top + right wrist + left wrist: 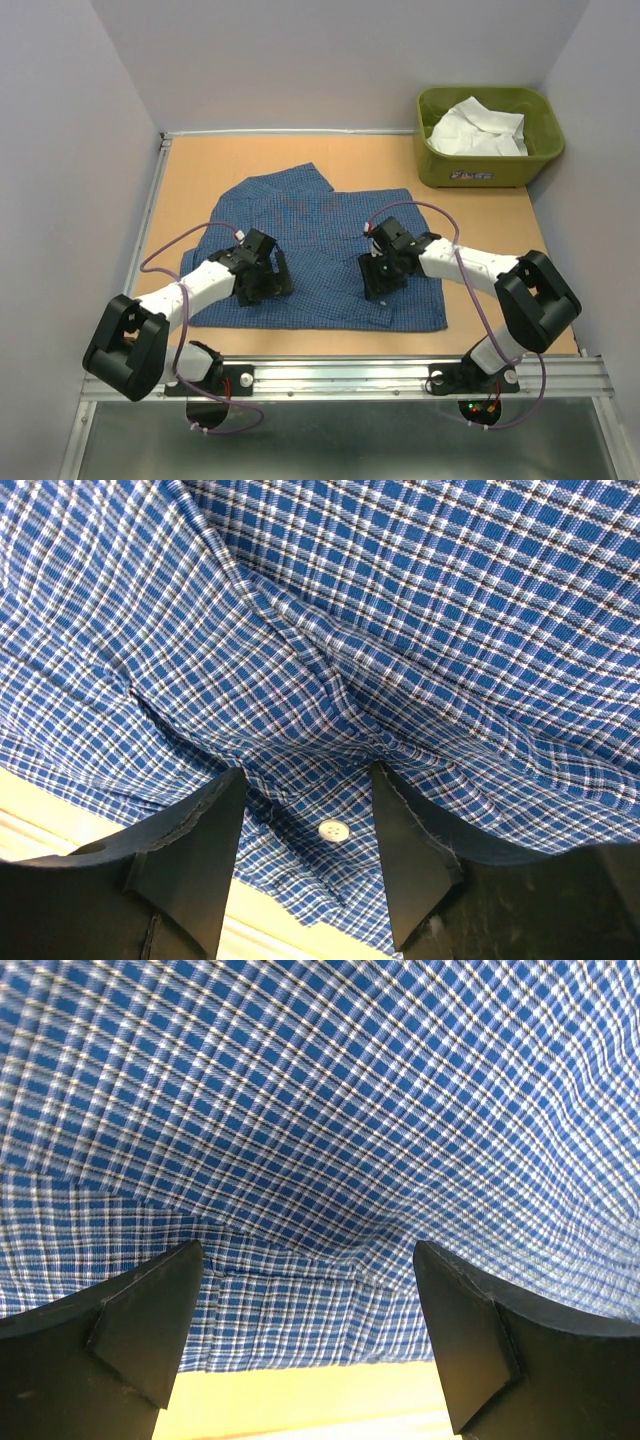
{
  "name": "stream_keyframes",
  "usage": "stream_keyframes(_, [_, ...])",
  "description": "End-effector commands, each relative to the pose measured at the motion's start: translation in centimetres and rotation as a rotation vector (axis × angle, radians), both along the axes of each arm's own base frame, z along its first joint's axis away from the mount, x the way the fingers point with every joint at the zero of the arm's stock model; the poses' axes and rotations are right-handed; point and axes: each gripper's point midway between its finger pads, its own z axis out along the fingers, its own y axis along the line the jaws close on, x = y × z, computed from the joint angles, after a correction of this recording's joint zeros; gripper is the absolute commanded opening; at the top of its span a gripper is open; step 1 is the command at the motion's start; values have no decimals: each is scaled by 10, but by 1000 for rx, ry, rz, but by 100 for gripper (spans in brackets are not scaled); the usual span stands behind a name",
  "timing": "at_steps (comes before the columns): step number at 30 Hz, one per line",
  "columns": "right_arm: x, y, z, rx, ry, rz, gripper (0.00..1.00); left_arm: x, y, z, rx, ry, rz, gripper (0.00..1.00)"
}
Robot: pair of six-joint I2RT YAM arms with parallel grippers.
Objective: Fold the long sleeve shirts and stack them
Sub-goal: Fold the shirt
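Note:
My left gripper moves outward over the blue checked shirt to the shirt's far corner [228, 199] next. That corner lies outward of it and to its left in the top view.
The blue checked long sleeve shirt [320, 240] lies spread on the wooden table [500, 220], collar toward the far left. The white long sleeve shirt [478, 130] sits crumpled in the tub. My left gripper [262, 282] rests low over the shirt's near left part. In the left wrist view it [307, 1260] stands wide open above the shirt's hem [300, 1330], with nothing between its fingers. My right gripper [385, 276] is down on the shirt's near right part. Its jaws [308, 775] stand apart over flat cloth with a white button [333, 830], gripping nothing.
An olive-green tub [545, 150] stands at the back right corner. Grey walls close in the table on three sides. A metal rail [400, 372] runs along the near edge, where both arm bases are bolted.

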Motion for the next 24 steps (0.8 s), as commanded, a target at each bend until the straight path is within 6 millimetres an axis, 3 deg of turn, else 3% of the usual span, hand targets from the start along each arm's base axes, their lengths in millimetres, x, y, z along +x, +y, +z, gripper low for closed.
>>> stream_keyframes(1, [-46, -26, -12, -95, 174, 8, 59, -31, -1, 2, -31, 110, 3, 98])
stream_keyframes(3, [-37, -23, -2, -92, 131, -3, 59, -17, 2, 20, -24, 45, 12, 98])
stream_keyframes(7, [10, -2, 47, -34, -52, -3, 59, 44, 20, 78, 25, -154, 64, 98])
stream_keyframes(10, [53, -9, 77, -118, -225, -39, 61, 88, 52, 108, 91, -271, 112, 98])
stream_keyframes(13, [80, -13, 97, -148, -310, -64, 62, 126, 83, 131, 150, -369, 160, 98])
stream_keyframes(15, [103, -14, 114, -155, -371, -104, 62, 146, 98, 131, 184, -378, 182, 98])
stream_keyframes(16, [115, -20, 112, -167, -373, -123, 62, 164, 110, 136, 203, -398, 204, 97])
stream_keyframes(18, [135, -21, 116, -155, -389, -136, 64, 182, 121, 141, 218, -421, 223, 97])
stream_keyframes(19, [146, -31, 118, -152, -392, -169, 64, 197, 126, 153, 222, -462, 223, 96])
stream_keyframes(20, [154, -30, 120, -137, -398, -175, 66, 207, 135, 142, 239, -436, 234, 96])
stream_keyframes(22, [175, -35, 127, -126, -420, -199, 67, 228, 145, 148, 260, -454, 246, 96])
stream_keyframes(24, [191, -32, 137, -101, -454, -208, 68, 242, 158, 129, 291, -410, 243, 95])
